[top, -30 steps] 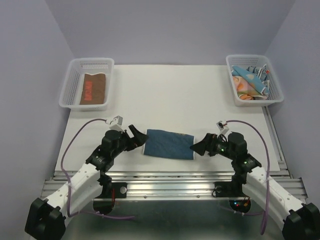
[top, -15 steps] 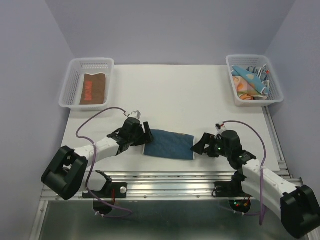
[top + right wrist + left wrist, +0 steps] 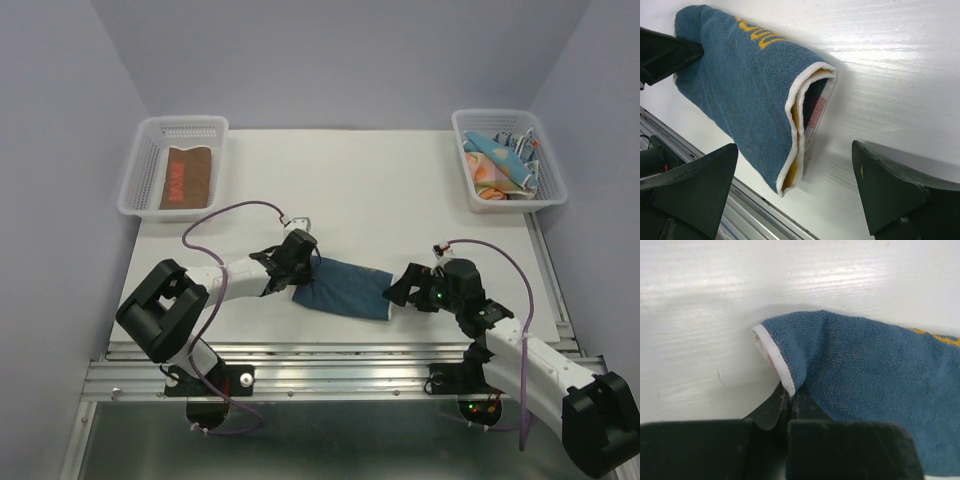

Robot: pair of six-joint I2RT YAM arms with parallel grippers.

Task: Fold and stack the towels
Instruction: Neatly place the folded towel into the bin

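The basket already holds the brown towel [image 3: 187,178], so my left gripper needs to lift the blue towel outward over the basket's rim, lower it onto that towel and let it go.
A folded blue towel [image 3: 345,286] with white edging and yellow lettering lies on the white table between the arms. My left gripper [image 3: 301,268] is shut on its left end; in the left wrist view the fingertips pinch the white-edged corner [image 3: 785,382] of the blue towel [image 3: 875,380], which is lifted slightly. My right gripper [image 3: 396,290] stands open at the towel's right end, its fingers [image 3: 895,190] spread either side of the layered edge [image 3: 800,135] without touching it. A brown towel [image 3: 187,178] lies in the left basket. Several patterned towels [image 3: 503,160] fill the right basket.
A white mesh basket [image 3: 141,170] sits at the back left of the table and another [image 3: 549,170] at the back right. A metal rail [image 3: 340,370] runs along the near table edge. Purple cables loop from both wrists.
My left arm swung right to the blue towel's left end and its gripper closed on the corner. The right gripper shifted slightly and stayed open.
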